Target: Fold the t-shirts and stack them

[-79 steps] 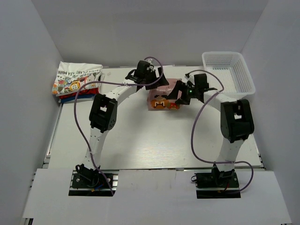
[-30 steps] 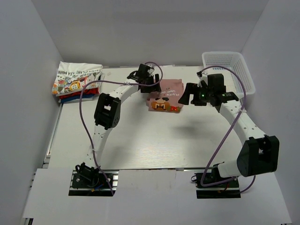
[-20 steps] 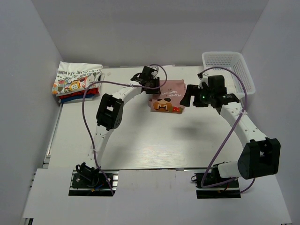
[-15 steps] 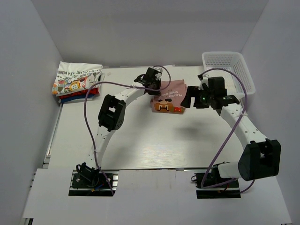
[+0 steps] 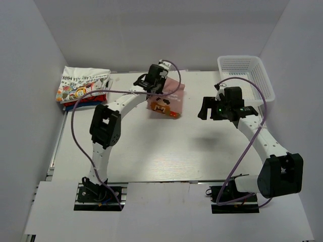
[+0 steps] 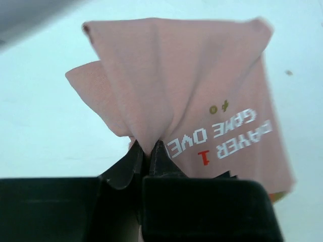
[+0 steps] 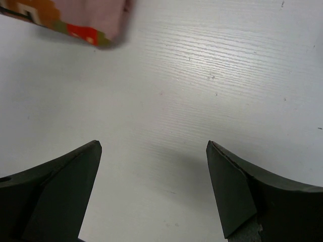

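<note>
I need to carry the pink t-shirt with my left gripper to the left in the top view and release it over the white-topped stack, because the t-shirt hangs already folded.
A folded dusty-pink t-shirt (image 5: 167,101) with a pixel cartoon print and white text hangs lifted above the table's far middle. My left gripper (image 6: 150,148) is shut on a bunched fold of the pink t-shirt (image 6: 186,96); from above the left gripper (image 5: 154,85) sits at the shirt's far left edge. A stack of folded t-shirts (image 5: 81,86), white cartoon-printed on top with red and blue below, lies at the far left. My right gripper (image 7: 154,146) is open over bare table, and a corner of the pink t-shirt (image 7: 75,15) shows at top left. From above, the right gripper (image 5: 206,108) hovers right of the shirt.
A white plastic mesh basket (image 5: 246,75) stands at the far right corner. White walls close in the table on the left, back and right. Purple cables loop from both arms.
My left gripper closed on the pink t-shirt and carried it up and to the left. My right arm drew back a little to the right, its gripper still open.
</note>
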Available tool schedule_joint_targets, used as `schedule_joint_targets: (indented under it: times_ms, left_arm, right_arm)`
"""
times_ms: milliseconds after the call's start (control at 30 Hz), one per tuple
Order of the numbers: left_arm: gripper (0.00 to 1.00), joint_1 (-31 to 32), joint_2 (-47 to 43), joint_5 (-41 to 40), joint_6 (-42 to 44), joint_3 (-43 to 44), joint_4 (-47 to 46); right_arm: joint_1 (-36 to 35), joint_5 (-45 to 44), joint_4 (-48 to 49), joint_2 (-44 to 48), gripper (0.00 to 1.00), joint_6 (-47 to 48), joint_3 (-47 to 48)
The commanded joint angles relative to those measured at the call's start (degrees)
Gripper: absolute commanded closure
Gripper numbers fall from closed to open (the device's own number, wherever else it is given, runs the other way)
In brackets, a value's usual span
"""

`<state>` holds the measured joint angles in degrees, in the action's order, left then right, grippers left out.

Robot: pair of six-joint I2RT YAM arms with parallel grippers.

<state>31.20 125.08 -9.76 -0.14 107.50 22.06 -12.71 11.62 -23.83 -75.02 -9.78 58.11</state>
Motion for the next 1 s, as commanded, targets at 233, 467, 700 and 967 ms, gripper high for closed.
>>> schedule_joint_targets:
  times_ms: [233,467,700,967]
  left_arm:
    - [1.0,-9.6,-13.2,-9.1,20.7,-4.9,-2.8]
    - [1.0,-18.2,-14.2,-2.4,27.5,1.6,2.5]
    - [1.0,-24.1,-14.9,4.7,29.2,9.6,10.9]
    - [1.0,-25.8,-18.4,7.2,29.8,13.1,14.9]
  right_arm:
    - [0.3,-3.2,2.0,2.4,0.1,1.4,-1.0]
    - [0.3,-3.9,2.2,2.1,0.1,1.6,-1.2]
    - [0.2,-2.8,1.8,0.4,0.1,1.6,-0.7]
    - [0.2,-2.0,2.1,-1.0,0.1,1.3,-1.4]
